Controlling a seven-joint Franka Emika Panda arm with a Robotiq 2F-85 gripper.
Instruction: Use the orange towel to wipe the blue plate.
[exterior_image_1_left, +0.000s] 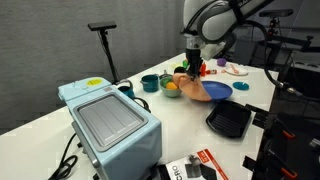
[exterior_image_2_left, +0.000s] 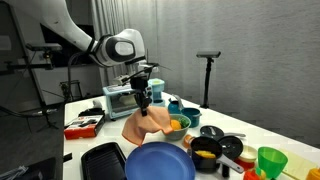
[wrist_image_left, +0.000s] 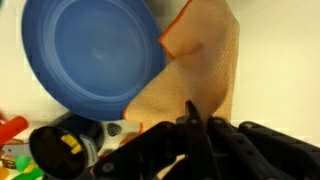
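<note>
The gripper needs to move the towel it holds away from the plate (wrist_image_left: 95, 55) next, then lower it and let it go on the bare tabletop below and toward the toaster oven.
The orange towel (wrist_image_left: 195, 60) hangs from my gripper (wrist_image_left: 190, 112), which is shut on its top. It also shows in both exterior views (exterior_image_1_left: 193, 87) (exterior_image_2_left: 146, 126), its lower edge near the table. The blue plate (wrist_image_left: 95, 55) lies flat on the white table, beside the towel; it also shows in both exterior views (exterior_image_1_left: 217, 90) (exterior_image_2_left: 158, 161). In the wrist view the towel's edge just overlaps the plate's rim. My gripper (exterior_image_1_left: 192, 66) (exterior_image_2_left: 144, 101) is above the table beside the plate.
A black tray (exterior_image_1_left: 229, 120) (exterior_image_2_left: 103, 158) lies near the plate. Bowls with food (exterior_image_1_left: 171, 88) (exterior_image_2_left: 178, 124) and a teal cup (exterior_image_1_left: 149, 83) stand close by. A light blue toaster oven (exterior_image_1_left: 110, 118) sits at the table end. A green cup (exterior_image_2_left: 270, 160) stands near the edge.
</note>
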